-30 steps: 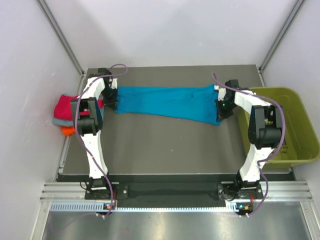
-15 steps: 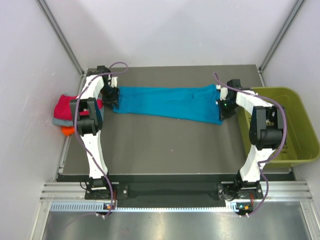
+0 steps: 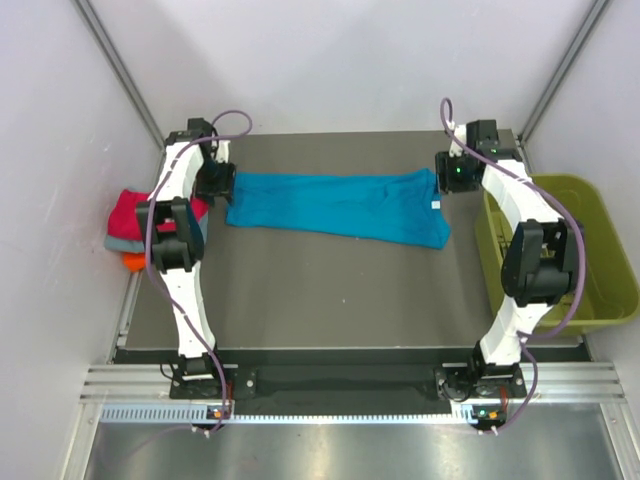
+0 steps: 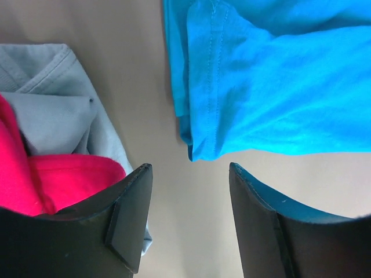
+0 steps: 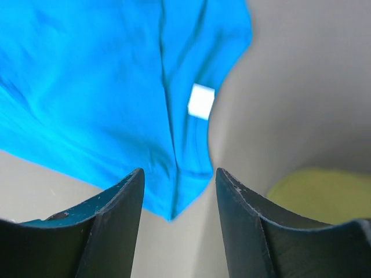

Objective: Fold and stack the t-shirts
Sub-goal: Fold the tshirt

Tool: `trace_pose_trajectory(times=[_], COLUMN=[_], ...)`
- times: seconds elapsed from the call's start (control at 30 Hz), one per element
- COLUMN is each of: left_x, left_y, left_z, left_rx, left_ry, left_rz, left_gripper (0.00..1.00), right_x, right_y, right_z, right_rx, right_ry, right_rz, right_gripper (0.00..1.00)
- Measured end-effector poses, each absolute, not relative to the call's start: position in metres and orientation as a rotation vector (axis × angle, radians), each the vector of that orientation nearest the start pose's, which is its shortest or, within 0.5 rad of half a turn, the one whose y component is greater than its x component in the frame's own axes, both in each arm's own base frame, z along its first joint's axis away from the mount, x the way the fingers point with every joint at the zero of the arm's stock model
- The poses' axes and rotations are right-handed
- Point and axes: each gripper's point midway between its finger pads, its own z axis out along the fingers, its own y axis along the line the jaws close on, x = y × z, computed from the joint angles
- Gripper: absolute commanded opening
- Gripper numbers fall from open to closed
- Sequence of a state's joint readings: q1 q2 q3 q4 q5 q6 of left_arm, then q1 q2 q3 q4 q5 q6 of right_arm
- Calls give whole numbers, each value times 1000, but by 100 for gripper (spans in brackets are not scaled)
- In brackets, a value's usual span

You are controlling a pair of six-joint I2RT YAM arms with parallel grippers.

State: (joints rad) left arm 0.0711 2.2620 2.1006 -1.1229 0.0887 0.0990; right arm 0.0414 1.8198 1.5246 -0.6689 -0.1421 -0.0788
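I will move my left gripper down, away from the stack, onto the near corner of the hem, because its open fingers are short of that corner.
A teal-blue t-shirt lies stretched out, folded into a long band, across the far part of the table. My left gripper hovers just off its left end, open, with nothing between the fingers; the left wrist view shows the shirt's hem ahead of the gripper. My right gripper hangs open above the shirt's right end, empty; its wrist view shows the cloth and a white label below the gripper. Folded magenta-red, grey and orange t-shirts are stacked at the left edge.
An olive-green bin stands at the table's right side, close to the right arm; its rim shows in the right wrist view. White walls enclose the left, right and far sides. The stack's grey and magenta cloth lies beside the left finger.
Both grippers have opened and let go of the teal shirt's ends, then drawn back toward the far edge. The shirt now lies flat on the table.
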Motion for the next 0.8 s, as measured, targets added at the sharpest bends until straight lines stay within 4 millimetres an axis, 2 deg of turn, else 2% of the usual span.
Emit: trace_pose_trajectory(times=[0.1,0.17,0.23,0.4,0.6,0.7,0.8], left_x=[470,476,482,487,505,508,508], left_y=[22,22,24,26,23,19,14], left_z=[81,76,67,49,40,31,29], left_rx=[56,53,52,41,49,60,73], left_ry=[2858,2858,2859,2879,2853,2857,2860], left_rz=[-92,-87,-77,-60,-35,-27,-31], left_gripper=[61,61,61,61,58,47,33], right_x=[468,483,491,491,489,489,491], right_y=[50,59,67,80,83,83,81], right_z=[142,138,126,86,76,69,54], right_rx=[-214,-226,-232,-232,-205,-200,-194], right_ry=[2453,2434,2446,2523,2546,2557,2579], right_rz=[191,222,247,314,340,338,323], right_gripper=[51,50,50,49,49,50,50])
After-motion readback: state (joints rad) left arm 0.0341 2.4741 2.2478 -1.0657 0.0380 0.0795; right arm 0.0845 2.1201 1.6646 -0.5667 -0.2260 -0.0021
